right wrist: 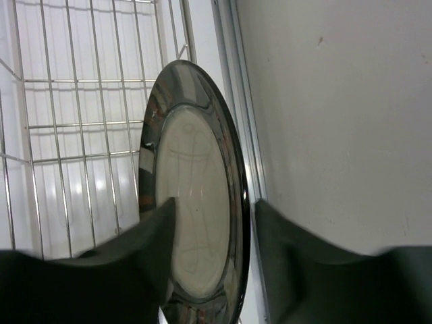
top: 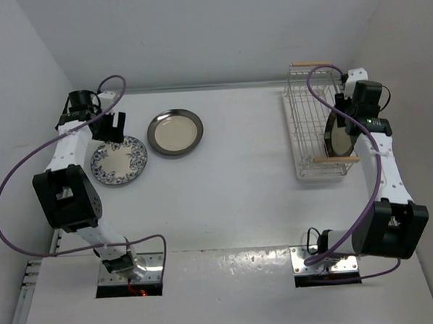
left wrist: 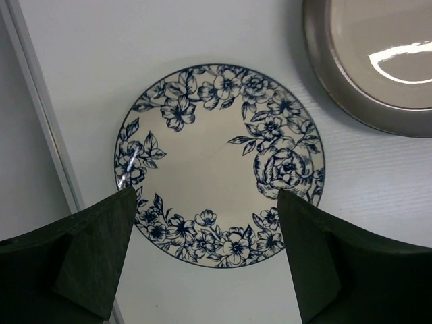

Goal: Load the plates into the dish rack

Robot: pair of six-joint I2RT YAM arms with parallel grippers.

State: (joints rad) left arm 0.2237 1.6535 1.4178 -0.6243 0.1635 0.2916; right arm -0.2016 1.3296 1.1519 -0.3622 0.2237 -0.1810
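The floral plate (top: 122, 163) outspans the gripper's fingers, so my left gripper moves down and to the left in the top view onto the floral plate's rim by the raised line next.
The blue-and-white floral plate (top: 122, 163) (left wrist: 216, 155) lies flat at the left of the table. My left gripper (top: 110, 127) (left wrist: 206, 196) hovers by its far rim, open, nothing between the fingers. To its right lies a plate with a grey-brown rim and cream centre (top: 175, 131) (left wrist: 378, 27). In the white wire dish rack (top: 304, 99) (right wrist: 67, 121), a shiny dark-rimmed plate (top: 336, 132) (right wrist: 196, 189) stands on edge by the right side. My right gripper (top: 347, 115) (right wrist: 214, 202) straddles it with jaws parted; a gap shows between the right finger and the rim.
The rack has wooden bar handles at its far (top: 311, 63) and near (top: 336, 158) ends and stands close to the right wall. A raised strip (left wrist: 40, 115) runs along the table's left edge beside the floral plate. Purple cables loop from both arms.
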